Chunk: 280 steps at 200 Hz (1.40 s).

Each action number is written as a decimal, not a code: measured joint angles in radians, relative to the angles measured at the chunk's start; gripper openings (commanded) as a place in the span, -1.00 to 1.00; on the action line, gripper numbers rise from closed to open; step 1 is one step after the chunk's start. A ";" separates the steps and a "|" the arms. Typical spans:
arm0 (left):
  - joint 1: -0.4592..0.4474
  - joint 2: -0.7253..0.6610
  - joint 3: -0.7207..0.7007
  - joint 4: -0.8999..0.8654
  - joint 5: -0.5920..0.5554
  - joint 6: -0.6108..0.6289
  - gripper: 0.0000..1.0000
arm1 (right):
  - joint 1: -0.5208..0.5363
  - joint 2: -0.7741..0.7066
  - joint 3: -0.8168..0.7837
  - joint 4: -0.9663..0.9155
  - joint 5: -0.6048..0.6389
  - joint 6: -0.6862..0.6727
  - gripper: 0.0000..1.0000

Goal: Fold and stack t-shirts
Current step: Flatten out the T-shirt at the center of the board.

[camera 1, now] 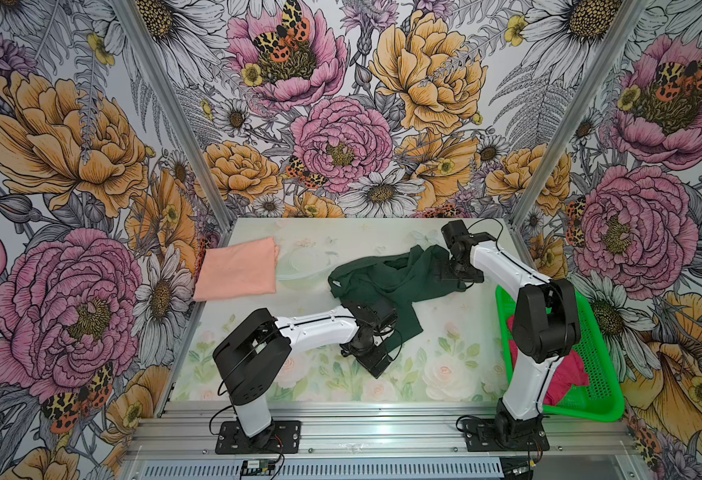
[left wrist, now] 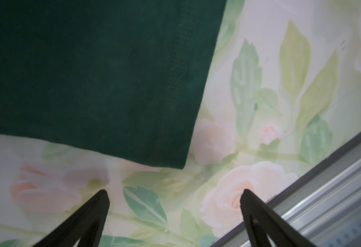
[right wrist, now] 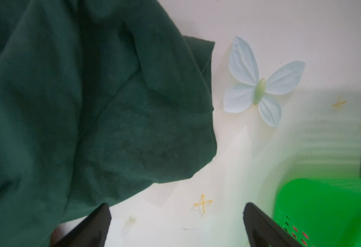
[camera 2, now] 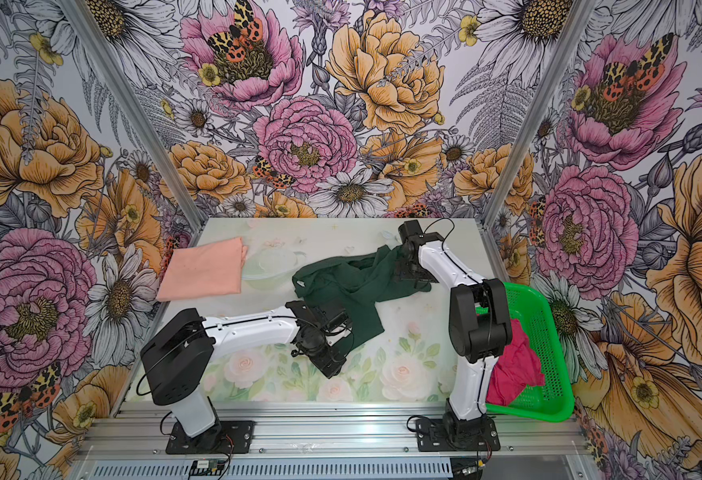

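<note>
My open left gripper moves down and outward onto the green t-shirt's front corner (camera 2: 352,347) (left wrist: 178,159) next, because that flat tip lies just beyond its fingers, clear of folds.
A dark green t-shirt (camera 1: 382,282) (camera 2: 341,286) lies crumpled mid-table, one flat corner (left wrist: 89,74) pointing to the front. A peach t-shirt (camera 1: 239,268) (camera 2: 204,270) rests folded at the back left. A crimson-pink t-shirt (camera 1: 569,374) (camera 2: 515,365) is bunched in the basket. My left gripper (camera 1: 376,365) (left wrist: 174,192) hangs open just in front of the green corner, over bare table. My right gripper (camera 1: 449,270) (right wrist: 176,205) stands open at the green shirt's right end (right wrist: 68,107), with nothing between its fingers.
A bright green perforated basket (camera 1: 599,353) (right wrist: 325,203) stands at the table's right front, behind my right arm. An aluminium rail (camera 1: 341,424) (left wrist: 325,181) runs along the front edge. Flowered walls close in the back and both sides.
</note>
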 measured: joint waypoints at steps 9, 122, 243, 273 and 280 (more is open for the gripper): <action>-0.006 0.018 0.005 0.006 0.000 0.000 0.92 | -0.011 0.000 0.002 0.002 0.000 0.000 0.97; 0.023 0.128 0.122 0.020 0.038 0.047 -0.35 | -0.090 0.049 0.096 0.055 -0.031 -0.018 0.31; 0.105 0.128 0.099 0.047 0.151 0.054 -0.85 | -0.122 0.300 0.234 0.109 -0.131 -0.044 -0.35; 0.110 0.141 0.116 0.029 0.162 0.054 -0.86 | -0.122 0.300 0.237 0.112 -0.139 -0.058 -0.85; 0.110 0.142 0.118 0.026 0.162 0.054 -0.86 | -0.122 0.300 0.237 0.112 -0.142 -0.062 -1.00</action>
